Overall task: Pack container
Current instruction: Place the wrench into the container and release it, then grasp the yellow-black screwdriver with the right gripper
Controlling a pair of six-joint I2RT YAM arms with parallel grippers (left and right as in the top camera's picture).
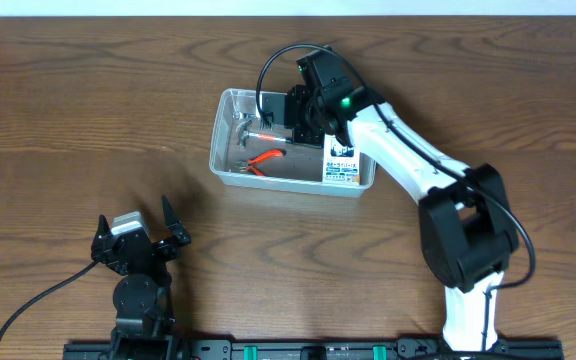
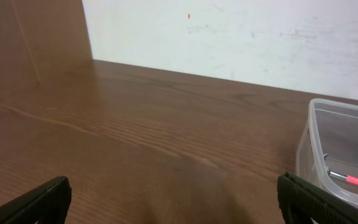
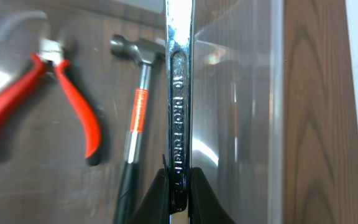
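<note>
The right gripper lowers toward the container's bare bottom between the hammer [image 1: 253,133] and the container's far side next. It releases the chrome wrench there.
The clear plastic container [image 1: 226,170] sits at the table's middle back; its near corner shows in the left wrist view [image 2: 309,149]. Inside lie red-handled pliers [image 1: 265,160], a small hammer [image 1: 253,133] and a blue-and-white printed box [image 1: 341,163]. My right gripper [image 1: 303,115] is over the container, shut on a chrome wrench [image 3: 179,93] that lies about level over its floor beside the hammer [image 3: 138,106] and pliers [image 3: 67,106], close to the container's wall [image 3: 272,112]. My left gripper [image 1: 138,240] is open and empty near the front left.
Bare wooden tabletop [image 1: 88,130] lies all around the container. A white wall [image 2: 229,31] stands beyond the table's far edge in the left wrist view. The right arm [image 1: 418,170] reaches from the front right over to the container.
</note>
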